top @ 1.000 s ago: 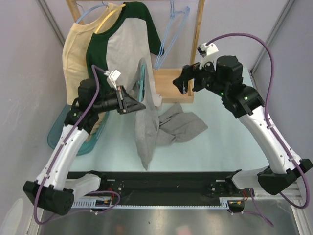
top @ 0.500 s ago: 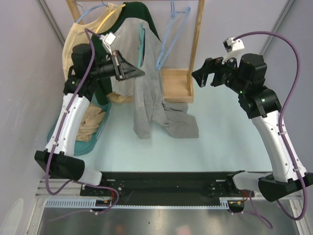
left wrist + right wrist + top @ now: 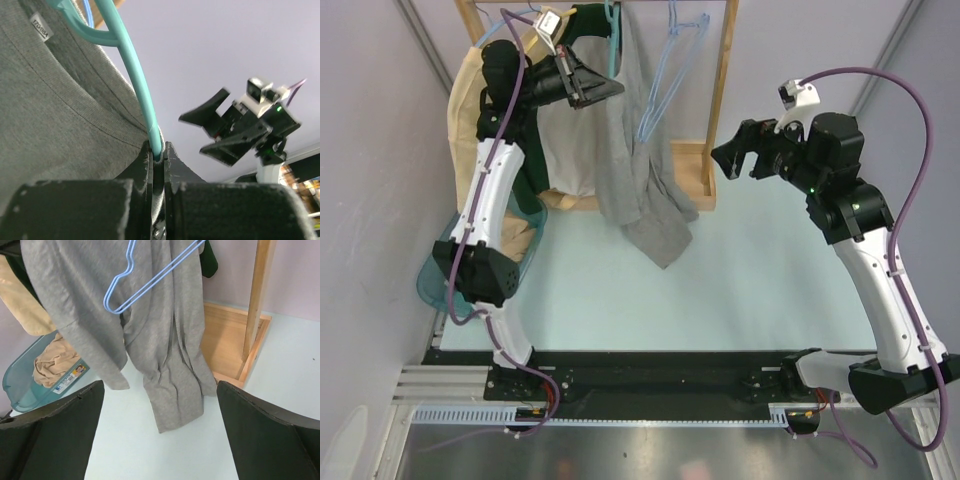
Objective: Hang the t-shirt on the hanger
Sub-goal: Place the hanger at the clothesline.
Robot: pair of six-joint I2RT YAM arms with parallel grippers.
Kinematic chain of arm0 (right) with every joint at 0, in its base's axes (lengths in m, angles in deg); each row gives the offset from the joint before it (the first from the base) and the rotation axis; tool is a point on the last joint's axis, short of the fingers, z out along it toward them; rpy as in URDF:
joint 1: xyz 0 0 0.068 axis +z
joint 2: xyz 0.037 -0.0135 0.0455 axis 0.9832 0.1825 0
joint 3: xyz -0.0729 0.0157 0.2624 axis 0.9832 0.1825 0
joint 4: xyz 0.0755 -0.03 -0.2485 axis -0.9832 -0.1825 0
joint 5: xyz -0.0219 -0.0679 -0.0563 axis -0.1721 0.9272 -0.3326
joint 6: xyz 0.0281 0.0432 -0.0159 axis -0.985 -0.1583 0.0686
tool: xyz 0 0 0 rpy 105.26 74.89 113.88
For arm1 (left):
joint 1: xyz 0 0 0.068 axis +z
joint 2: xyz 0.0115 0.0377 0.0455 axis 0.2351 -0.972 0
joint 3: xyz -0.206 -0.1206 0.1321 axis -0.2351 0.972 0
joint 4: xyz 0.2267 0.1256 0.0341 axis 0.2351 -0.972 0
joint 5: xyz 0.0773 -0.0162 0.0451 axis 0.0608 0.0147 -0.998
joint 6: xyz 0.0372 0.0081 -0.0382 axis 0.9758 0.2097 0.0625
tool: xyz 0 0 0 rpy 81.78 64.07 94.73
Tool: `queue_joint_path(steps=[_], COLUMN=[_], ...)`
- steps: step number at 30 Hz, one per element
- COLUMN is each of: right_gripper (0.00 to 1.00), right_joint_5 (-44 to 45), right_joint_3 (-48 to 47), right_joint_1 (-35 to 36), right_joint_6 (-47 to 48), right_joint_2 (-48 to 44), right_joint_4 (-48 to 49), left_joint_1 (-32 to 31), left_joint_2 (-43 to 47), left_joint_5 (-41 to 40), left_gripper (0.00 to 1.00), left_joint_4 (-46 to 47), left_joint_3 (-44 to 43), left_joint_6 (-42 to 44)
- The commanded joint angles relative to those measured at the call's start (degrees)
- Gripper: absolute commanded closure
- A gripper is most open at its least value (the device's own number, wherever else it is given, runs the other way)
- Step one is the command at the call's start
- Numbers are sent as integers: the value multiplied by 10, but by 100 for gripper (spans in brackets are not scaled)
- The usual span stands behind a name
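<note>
The shirt is already hanging on the hanger. Next, my left gripper will take the hanger outward onto the rack's wooden top bar [image 3: 632,1] [image 3: 118,3] and let go of the thin teal arm.
The heather-grey t-shirt [image 3: 638,170] hangs in long folds from the teal hanger [image 3: 613,40], lifted high near the wooden rack's top bar. My left gripper [image 3: 617,88] is shut on the hanger's thin teal arm [image 3: 142,95], with the shirt's collar and label [image 3: 41,29] beside it. The shirt's lower end [image 3: 175,390] rests on the pale table. My right gripper [image 3: 725,160] is open and empty, held to the right of the shirt, its fingers [image 3: 270,435] wide apart.
A wooden rack [image 3: 725,70] with a box base [image 3: 688,165] stands at the back. Pale blue hangers [image 3: 670,70], a green-and-white raglan shirt [image 3: 545,140] and a pale yellow shirt [image 3: 465,100] hang there. A teal bin [image 3: 455,270] with cloth sits left.
My left arm has risen and swung back, lifting the hanger and grey shirt up to the rack bar. My right arm drew back right, then held still.
</note>
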Motion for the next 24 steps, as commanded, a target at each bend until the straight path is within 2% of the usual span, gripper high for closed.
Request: queue_joint_path(steps=[1,3,12,18,24], right_gripper=[0,0,0,1,0], right_joint_5=[3,8,16,16,21], right_joint_3=[6,11,20,20,13], right_joint_1=[-3,-2,-3,-2,4], right_joint_6=[-13,-14,-18,-27,-28], right_joint_2=[-16,-19,-20,-14,-11], right_joint_4=[27,27,31,39,40], left_joint_1=[9,12,28,30,34], left_joint_2=[-28,-47,-72,-76,-92], left_joint_5=[0,-5,-35,-64,-94], left_gripper=[100,100,100,100,100], left_joint_4=[185,211,240,201,138], left_joint_3=[-45,-43,-57,-72,-49], left_joint_6=[-125,-179,-274,-287,-287])
